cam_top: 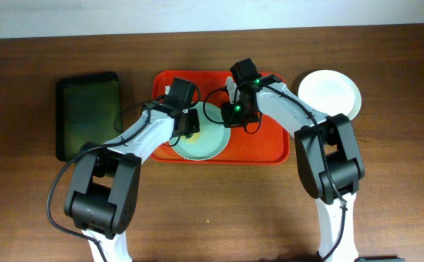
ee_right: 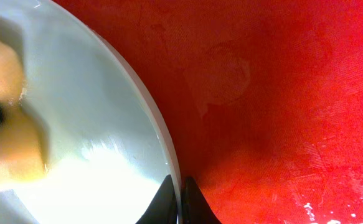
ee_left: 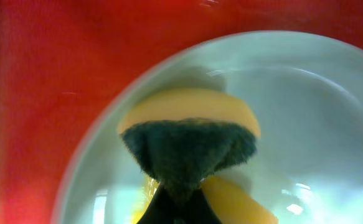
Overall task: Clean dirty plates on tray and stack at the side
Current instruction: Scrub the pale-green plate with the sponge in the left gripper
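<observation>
The dark green-black tray lies empty beside the red one, so my left gripper will next lift off the plate, cross over and lower to release the sponge inside it.
A pale blue-green plate [cam_top: 206, 143] lies on the red tray [cam_top: 266, 142]. My left gripper [cam_top: 188, 124] is shut on a yellow sponge with a dark green scouring face [ee_left: 190, 149] and presses it onto the plate [ee_left: 306, 118]. My right gripper [cam_top: 231, 115] is shut on the plate's rim [ee_right: 169, 155], one finger on each side, in the right wrist view [ee_right: 180, 196]. The sponge shows blurred at the left of that view [ee_right: 7, 143]. A white plate [cam_top: 330, 93] lies on the table right of the tray. A third plate is not in view.
A smaller dark green-black tray [cam_top: 88, 113] lies left of the red tray. The wooden table's far edge runs along the top of the overhead view.
</observation>
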Available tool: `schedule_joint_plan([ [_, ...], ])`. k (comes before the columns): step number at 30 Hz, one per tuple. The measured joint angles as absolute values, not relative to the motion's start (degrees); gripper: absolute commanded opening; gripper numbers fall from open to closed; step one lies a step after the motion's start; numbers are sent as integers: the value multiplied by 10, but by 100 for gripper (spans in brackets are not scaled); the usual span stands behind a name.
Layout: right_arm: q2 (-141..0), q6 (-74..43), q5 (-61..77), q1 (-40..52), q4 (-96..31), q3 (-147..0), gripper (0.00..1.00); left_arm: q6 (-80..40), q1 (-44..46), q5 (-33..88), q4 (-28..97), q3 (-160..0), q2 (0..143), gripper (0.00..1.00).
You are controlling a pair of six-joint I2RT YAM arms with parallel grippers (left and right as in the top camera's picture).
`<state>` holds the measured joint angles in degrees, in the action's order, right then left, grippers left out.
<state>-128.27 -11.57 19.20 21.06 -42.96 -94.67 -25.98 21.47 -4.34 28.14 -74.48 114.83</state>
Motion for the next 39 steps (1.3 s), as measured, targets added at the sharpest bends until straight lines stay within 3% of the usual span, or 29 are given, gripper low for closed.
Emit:
schedule_joint_plan([
  [3, -1283, -115, 194, 211, -428, -947, 4, -250, 211, -139, 322, -751, 1148, 0],
  [6, -1285, -116, 201, 212, -424, -947, 4, -239, 205, -152, 377, -779, 1148, 0],
  [16, -1285, -116, 203, 212, -424, -947, 4, -314, 192, 44, 340, -804, 1159, 0],
  [21, -1285, -116, 203, 212, -424, -947, 5, -326, 186, 69, 332, -811, 1192, 0],
  [32, -1287, -116, 218, 223, -418, -947, 4, -291, 173, -115, 476, -861, 1200, 0],
  [39, -1289, -116, 222, 223, -422, -947, 4, -287, 164, -202, 495, -874, 1167, 0],
])
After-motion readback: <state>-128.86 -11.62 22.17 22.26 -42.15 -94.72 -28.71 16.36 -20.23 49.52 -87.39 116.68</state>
